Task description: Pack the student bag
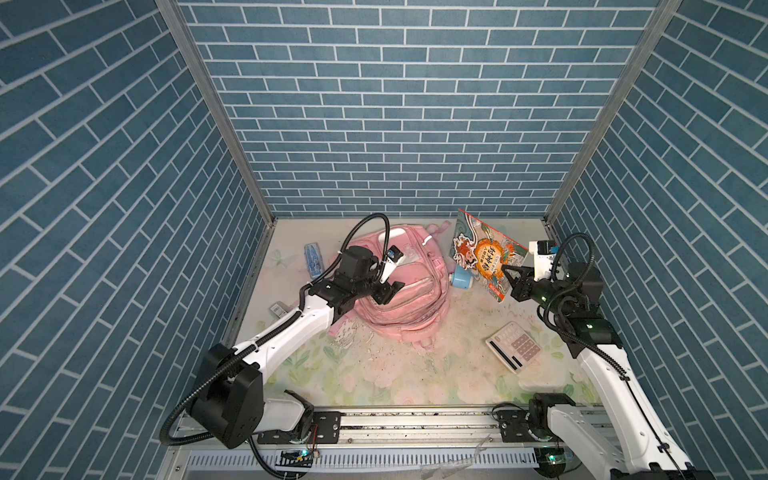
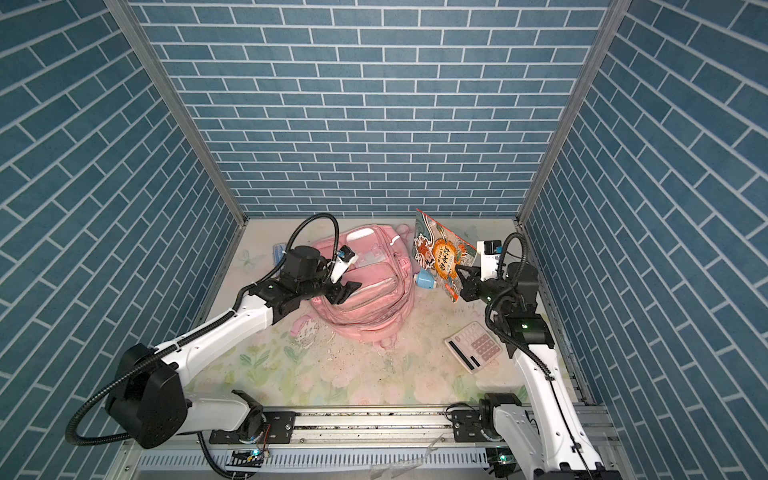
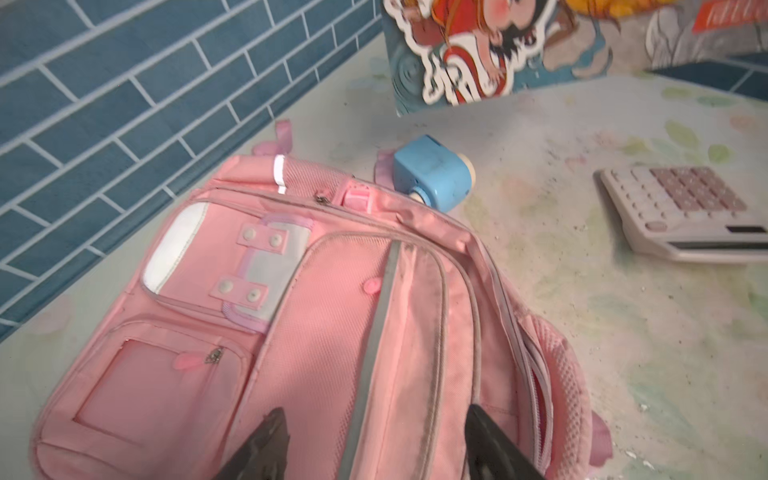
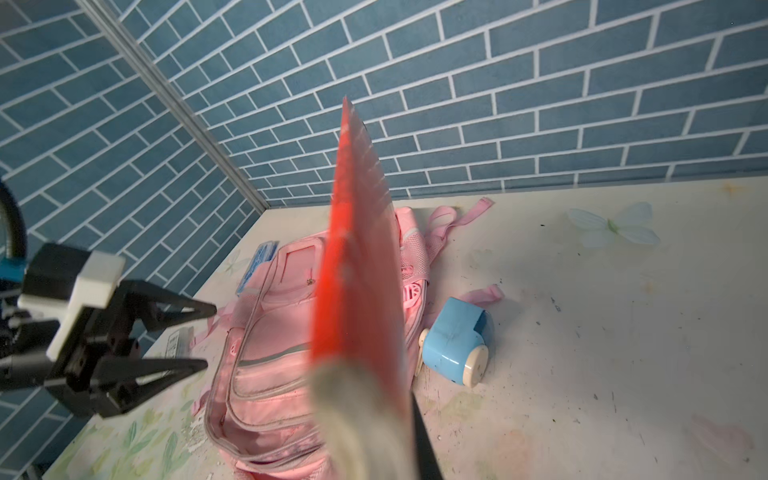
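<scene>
The robot's open left gripper will next go down and toward the sharpener and close on the grey piped rim [image 1: 411, 289] [image 3: 434, 416], since that runs just below the gripper, between its fingers.
The pink student bag [image 1: 409, 316] [image 2: 365, 320] lies flat mid-table, and its main zip gapes at the end nearest the arms [image 4: 253, 419]. My left gripper [image 1: 391, 291] [image 2: 347, 291] hovers open just over the bag's front panel [image 3: 332, 332], its fingertips [image 3: 276, 419] apart with nothing between them. My right gripper [image 1: 509, 275] [image 2: 461, 272] is shut on the right-hand edge of a colourful picture book [image 1: 482, 253] [image 2: 440, 253], held upright in the air to the right of the bag. In the right wrist view the book [image 4: 357, 270] hides most of that gripper.
A blue pencil sharpener [image 1: 462, 282] [image 3: 432, 174] lies against the bag's right side, under the book. A calculator [image 1: 513, 347] [image 3: 685, 212] sits front right. A blue pencil case [image 1: 312, 257] and a small card [image 1: 279, 308] lie along the left wall. Brick-pattern walls enclose three sides.
</scene>
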`<state>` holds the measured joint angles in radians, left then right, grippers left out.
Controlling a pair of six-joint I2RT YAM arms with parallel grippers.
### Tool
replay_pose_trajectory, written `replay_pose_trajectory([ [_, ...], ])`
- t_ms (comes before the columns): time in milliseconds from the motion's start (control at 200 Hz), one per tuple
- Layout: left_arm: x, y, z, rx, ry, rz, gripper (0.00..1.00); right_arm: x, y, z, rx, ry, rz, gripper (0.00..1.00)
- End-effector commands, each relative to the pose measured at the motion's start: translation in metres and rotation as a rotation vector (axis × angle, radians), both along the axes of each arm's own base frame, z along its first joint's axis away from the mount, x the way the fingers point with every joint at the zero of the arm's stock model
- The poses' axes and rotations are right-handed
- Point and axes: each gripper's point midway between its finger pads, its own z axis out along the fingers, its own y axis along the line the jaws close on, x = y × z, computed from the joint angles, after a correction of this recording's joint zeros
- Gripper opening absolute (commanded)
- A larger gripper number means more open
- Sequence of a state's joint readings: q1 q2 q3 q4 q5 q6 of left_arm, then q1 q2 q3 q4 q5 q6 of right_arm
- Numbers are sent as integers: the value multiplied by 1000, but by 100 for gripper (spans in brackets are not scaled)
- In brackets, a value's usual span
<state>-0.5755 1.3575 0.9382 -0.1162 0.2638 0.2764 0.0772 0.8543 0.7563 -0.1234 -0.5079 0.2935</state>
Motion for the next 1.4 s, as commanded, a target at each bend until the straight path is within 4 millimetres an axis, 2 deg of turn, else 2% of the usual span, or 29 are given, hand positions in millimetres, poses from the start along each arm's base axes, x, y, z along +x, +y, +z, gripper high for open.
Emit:
replay_pose_trajectory([
  [0, -2, -7, -9, 75, -52, -17, 68, 6, -8, 11, 67, -14, -75, 0],
  [115, -9, -19, -31, 110, -20, -46, 68, 8, -12, 7, 69, 4, -108, 0],
  [280, -10, -28, -59, 134, 32, -64, 68, 6, -15, 3, 59, -9, -120, 0],
  [485, 6, -32, -87, 198, 47, 14, 69, 3, -15, -11, 57, 18, -122, 0],
  [615, 7, -33, -110, 264, 70, 31, 69, 0, -17, -23, 73, 55, -140, 0],
  [705, 10, -30, -117, 291, 84, 70, 64, 0, -24, -25, 87, 79, -189, 0],
  [765, 13, -30, -113, 278, 87, 91, 56, 0, -33, -24, 83, 89, -250, 0],
  [835, 13, -37, -104, 238, 89, 81, 41, -2, -40, -17, 88, 74, -295, 0],
  [895, 12, -45, -96, 210, 96, 61, 16, -3, -42, -9, 103, 53, -305, 0],
  [945, 13, -50, -91, 200, 107, 50, 0, -4, -42, -3, 117, 41, -305, 0],
  [1030, 16, -58, -78, 184, 128, 48, 0, -6, -39, 8, 141, 25, -288, 0],
  [1245, 32, -84, -10, 2, 171, 43, 0, -12, -41, 37, 191, -2, -309, 0],
  [1395, 47, -90, 22, -93, 231, 64, 0, -19, -35, 45, 221, 28, -278, 0],
])
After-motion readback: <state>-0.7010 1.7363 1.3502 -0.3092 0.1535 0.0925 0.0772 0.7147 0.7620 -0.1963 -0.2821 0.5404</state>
